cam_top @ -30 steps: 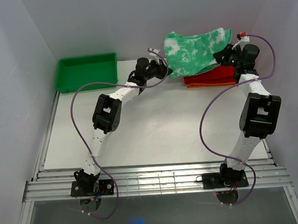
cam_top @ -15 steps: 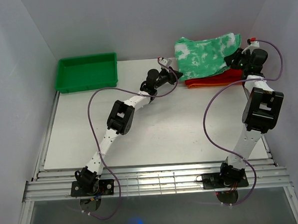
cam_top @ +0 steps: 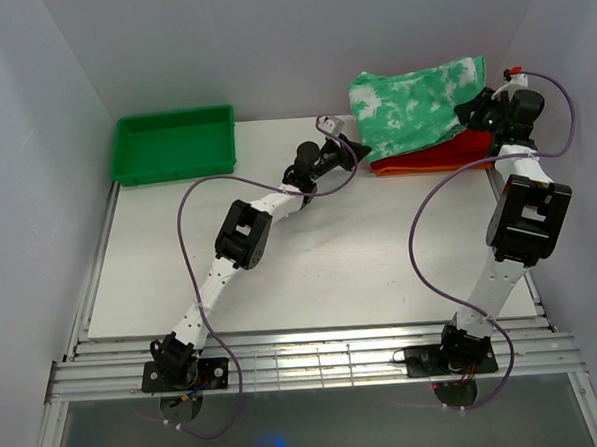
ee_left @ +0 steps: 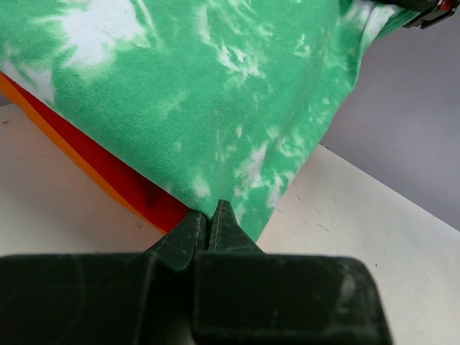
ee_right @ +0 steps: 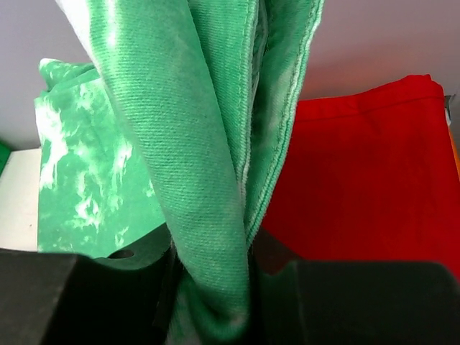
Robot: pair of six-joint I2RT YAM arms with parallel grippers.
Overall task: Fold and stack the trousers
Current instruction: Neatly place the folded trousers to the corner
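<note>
The red garment's end (cam_top: 470, 146) (ee_right: 374, 176) by the side lies below the right gripper, so the gripper needs to move down onto it and release the trousers' bunched fold there.
The trousers (cam_top: 412, 102), mint green with white blotches, hang folded between my two grippers above the red garment (cam_top: 440, 154) at the back right. My left gripper (cam_top: 360, 152) is shut on their near-left corner; in the left wrist view the trousers (ee_left: 215, 93) spread out taut from the closed tips of the left gripper (ee_left: 210, 210). My right gripper (cam_top: 475, 114) is shut on a thick bunched fold at the right end. In the right wrist view the trousers (ee_right: 208, 144) rise out of the right gripper (ee_right: 212, 266), with the red garment (ee_right: 366, 180) below.
An orange garment (ee_left: 65, 140) shows as a thin edge under the red garment (ee_left: 129, 183). A green tray (cam_top: 174, 142) stands at the back left of the white table (cam_top: 310, 253). The side wall is close beside the right arm.
Both grippers have carried the trousers to the right, over the red garment. The left arm has stretched out after them. In the last half second there was only a slight shift.
</note>
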